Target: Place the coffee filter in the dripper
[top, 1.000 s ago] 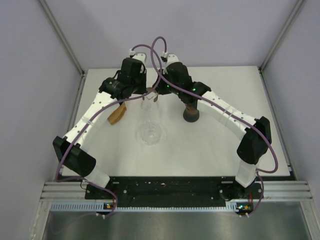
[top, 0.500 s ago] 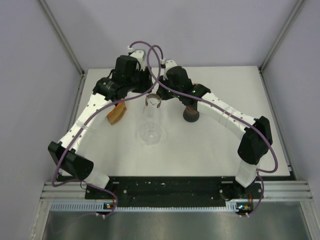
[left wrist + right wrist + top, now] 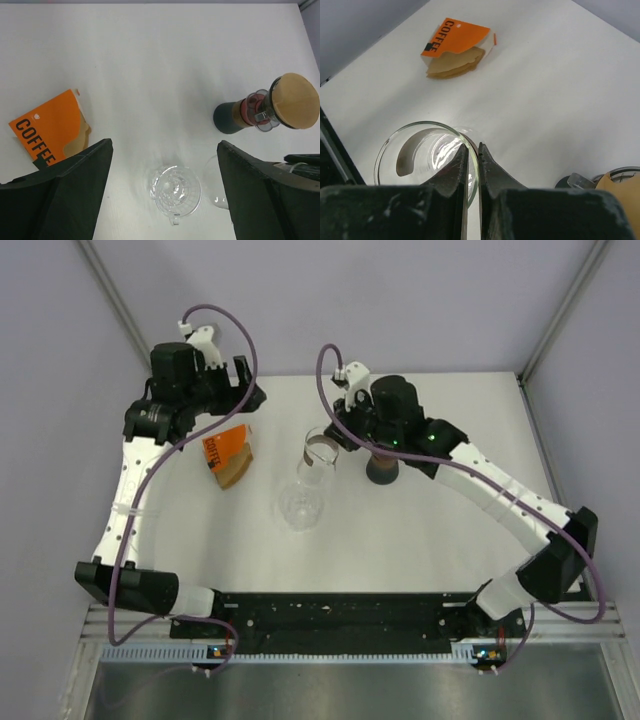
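The dripper is below and back, so my left gripper should next move down, back and to the right in the top view, onto the dripper's rim [image 3: 287,494] [image 3: 158,183].
The coffee filters [image 3: 236,472] are brown papers poking out of an orange pack [image 3: 224,445] lying flat at the left; they also show in the left wrist view [image 3: 78,140] and the right wrist view [image 3: 455,65]. The clear glass dripper [image 3: 300,508] rests on the table, and in the left wrist view the dripper [image 3: 176,191] lies below and between the fingers. My left gripper [image 3: 238,390] hangs open and empty, high at the back left [image 3: 164,145]. My right gripper [image 3: 473,150] is shut on the rim of a glass carafe [image 3: 415,152], which it holds up above the table [image 3: 315,455].
A dark coffee grinder with a wooden lid [image 3: 382,466] stands right of the carafe, seen too in the left wrist view [image 3: 270,107]. White tabletop [image 3: 430,530] is walled at the back and both sides.
My left gripper has opened, let go at the carafe's rim and pulled back to the far left. The right gripper keeps its hold on the carafe, and its arm has shifted right.
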{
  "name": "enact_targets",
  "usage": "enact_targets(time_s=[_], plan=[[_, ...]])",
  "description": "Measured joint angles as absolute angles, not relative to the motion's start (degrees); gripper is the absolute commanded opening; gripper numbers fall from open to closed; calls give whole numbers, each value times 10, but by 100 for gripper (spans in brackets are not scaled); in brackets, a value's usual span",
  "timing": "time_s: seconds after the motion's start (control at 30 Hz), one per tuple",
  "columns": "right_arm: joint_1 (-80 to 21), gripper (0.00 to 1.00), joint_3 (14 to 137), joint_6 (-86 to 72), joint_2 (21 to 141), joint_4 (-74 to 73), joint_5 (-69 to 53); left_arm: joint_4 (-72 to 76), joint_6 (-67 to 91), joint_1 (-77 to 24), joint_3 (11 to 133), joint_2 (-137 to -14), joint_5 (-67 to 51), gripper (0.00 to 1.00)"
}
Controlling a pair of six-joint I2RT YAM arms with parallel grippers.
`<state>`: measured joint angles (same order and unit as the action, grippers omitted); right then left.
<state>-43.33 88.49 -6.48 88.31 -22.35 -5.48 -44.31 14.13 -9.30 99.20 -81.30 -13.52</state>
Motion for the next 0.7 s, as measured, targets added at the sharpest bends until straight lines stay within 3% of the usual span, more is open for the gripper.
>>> enact_targets(time_s=[0.4, 0.7], plan=[[-433, 0, 608, 167, 665, -235, -284, -450, 53, -94, 795, -782, -221, 89], [-433, 0, 445, 292, 671, -175, -348, -449, 21, -131, 734, -833, -226, 86]])
